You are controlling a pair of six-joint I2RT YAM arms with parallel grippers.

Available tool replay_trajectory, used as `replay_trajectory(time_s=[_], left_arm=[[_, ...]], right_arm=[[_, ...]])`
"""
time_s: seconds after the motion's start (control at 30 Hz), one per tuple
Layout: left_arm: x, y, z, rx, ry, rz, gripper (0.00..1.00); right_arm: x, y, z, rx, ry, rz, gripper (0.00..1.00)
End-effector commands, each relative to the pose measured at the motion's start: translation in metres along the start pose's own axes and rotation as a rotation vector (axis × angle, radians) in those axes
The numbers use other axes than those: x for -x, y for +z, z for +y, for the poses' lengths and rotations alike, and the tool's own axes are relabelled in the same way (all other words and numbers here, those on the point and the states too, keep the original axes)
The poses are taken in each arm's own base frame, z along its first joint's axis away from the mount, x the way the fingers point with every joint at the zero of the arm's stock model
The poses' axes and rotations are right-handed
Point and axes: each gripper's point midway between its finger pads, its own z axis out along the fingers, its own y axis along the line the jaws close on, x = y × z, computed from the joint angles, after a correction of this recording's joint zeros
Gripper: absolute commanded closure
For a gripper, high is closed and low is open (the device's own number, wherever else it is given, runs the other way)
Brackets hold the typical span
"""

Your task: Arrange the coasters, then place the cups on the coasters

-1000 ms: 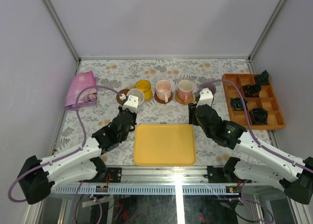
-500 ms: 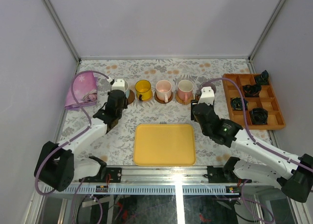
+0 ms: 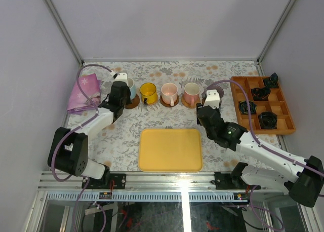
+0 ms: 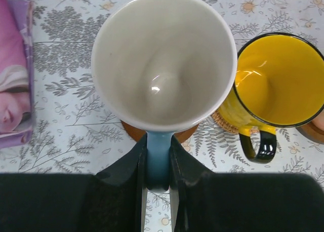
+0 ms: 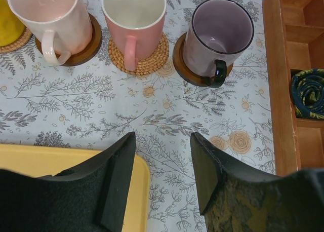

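My left gripper lowers the cup next, then releases the blue handle, to get the base of the white-and-blue cup (image 4: 163,60) onto the dark brown coaster.
My left gripper (image 4: 159,147) is shut on the blue handle of the white-and-blue cup (image 4: 163,60). The cup is upright over a dark brown coaster (image 4: 132,133) at the left end of the row (image 3: 132,99); I cannot tell whether they touch. To its right, the yellow cup (image 4: 276,80) sits on a tan woven coaster (image 4: 227,124). Further right, a pale pink cup (image 5: 50,14) stands on a dark coaster (image 5: 90,45), another pink cup (image 5: 134,11) on a tan coaster (image 5: 152,60), and the grey-purple cup (image 5: 217,34) on a dark coaster (image 5: 183,65). My right gripper (image 5: 162,141) hangs open and empty in front of them.
A yellow tray (image 3: 170,150) lies at the near middle, partly under my right gripper. An orange wooden compartment box (image 3: 286,121) with small black rolled-up cloths stands at the right. A pink-purple pouch (image 3: 83,92) lies at the far left, close to my left arm.
My left arm has swung left and away from me, carrying the white-and-blue cup to the coaster at the row's left end. The right arm has hardly moved.
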Motion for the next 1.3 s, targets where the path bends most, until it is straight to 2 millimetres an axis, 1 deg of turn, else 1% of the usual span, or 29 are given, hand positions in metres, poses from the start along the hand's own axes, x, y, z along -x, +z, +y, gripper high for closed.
replay_trajectory(time_s=[0.0,0.17,0.43,0.9,1.27], left_arm=[[0.043,0.009,-0.014,-0.043,-0.055,-0.105,1.00],[0.032,0.018,-0.013,-0.027,-0.054,-0.073,1.00],[0.017,0.026,-0.010,-0.004,-0.055,-0.039,1.00],[0.007,0.024,0.000,0.042,-0.051,-0.028,1.00],[0.000,0.025,0.003,0.054,-0.050,-0.010,1.00]], right_arm=[[0.016,0.003,0.002,-0.015,0.039,-0.037,0.46],[0.015,0.003,0.002,-0.013,0.034,-0.033,0.45],[0.014,0.004,0.004,-0.007,0.029,-0.026,0.45],[0.011,0.007,0.009,0.008,0.025,-0.014,0.45],[0.009,0.007,0.011,0.018,0.022,-0.007,0.45]])
